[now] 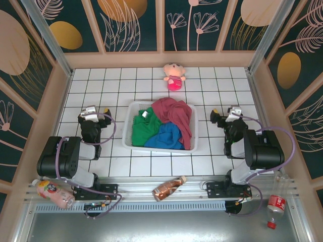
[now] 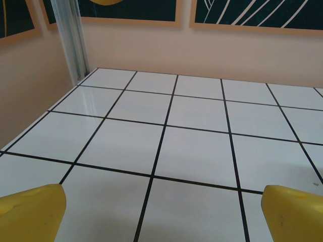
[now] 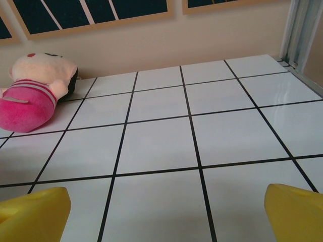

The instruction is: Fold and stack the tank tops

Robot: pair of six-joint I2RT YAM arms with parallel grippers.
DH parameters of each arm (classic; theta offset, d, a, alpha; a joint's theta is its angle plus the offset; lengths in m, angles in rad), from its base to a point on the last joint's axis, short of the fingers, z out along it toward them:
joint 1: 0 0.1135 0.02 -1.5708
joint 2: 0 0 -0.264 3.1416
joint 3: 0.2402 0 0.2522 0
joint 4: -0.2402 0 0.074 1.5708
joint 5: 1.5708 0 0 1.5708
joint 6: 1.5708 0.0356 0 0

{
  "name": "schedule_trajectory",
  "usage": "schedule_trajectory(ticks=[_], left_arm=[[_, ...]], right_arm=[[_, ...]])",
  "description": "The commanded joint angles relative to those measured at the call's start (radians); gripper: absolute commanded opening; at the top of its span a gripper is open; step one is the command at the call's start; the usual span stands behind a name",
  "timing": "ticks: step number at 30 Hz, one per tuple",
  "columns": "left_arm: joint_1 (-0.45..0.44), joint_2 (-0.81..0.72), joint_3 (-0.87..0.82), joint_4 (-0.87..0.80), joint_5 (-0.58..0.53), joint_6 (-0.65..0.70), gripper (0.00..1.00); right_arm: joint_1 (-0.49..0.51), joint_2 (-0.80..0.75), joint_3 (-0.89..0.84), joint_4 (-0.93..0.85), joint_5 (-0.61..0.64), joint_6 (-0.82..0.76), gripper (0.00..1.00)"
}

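The robot's left gripper is going to rise next and cross over the green tank top, then come down onto the uppermost maroon tank top's folds that are nearest the doll.
Three tank tops lie crumpled together in a white basket (image 1: 129, 127) at the table's middle. The maroon one (image 1: 174, 116) drapes over the far right side, the bright blue one (image 1: 167, 136) sits at the near right, and the green one (image 1: 143, 130), with a small white label, is on the left. My left gripper (image 1: 96, 112) hovers left of the basket, open, its yellow fingertips (image 2: 30, 212) wide apart over bare tile. To the right of the basket my right gripper (image 1: 224, 114) is also open, and nothing lies between its yellow fingertips (image 3: 295, 212).
A pink plush doll (image 1: 174, 76) (image 3: 33, 96) lies at the far wall behind the basket. On the near rail are a pink-labelled bottle (image 1: 53, 194), a brown bottle (image 1: 169, 188) and a red-capped bottle (image 1: 275, 204). Low walls ring the tiled table.
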Motion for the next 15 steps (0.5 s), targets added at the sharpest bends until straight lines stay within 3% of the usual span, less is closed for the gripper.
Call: schedule_trajectory(ticks=[1,4,10,15], left_arm=[[0.005,-0.026,0.021,0.014,0.012,0.014,0.99],[0.003,-0.136,0.084,-0.191,0.028,0.023,0.99],[-0.009,-0.405,0.294,-0.668,0.138,-0.031,0.99],[-0.147,-0.416,0.529,-1.016,0.075,-0.08,0.99]], right_arm=[[-0.006,-0.017,-0.001,0.054,0.032,0.019,0.99],[-0.008,-0.102,-0.035,0.051,0.029,0.017,0.99],[-0.001,-0.398,0.065,-0.339,-0.08,0.021,0.99],[0.039,-0.538,0.18,-0.669,-0.168,0.054,0.99]])
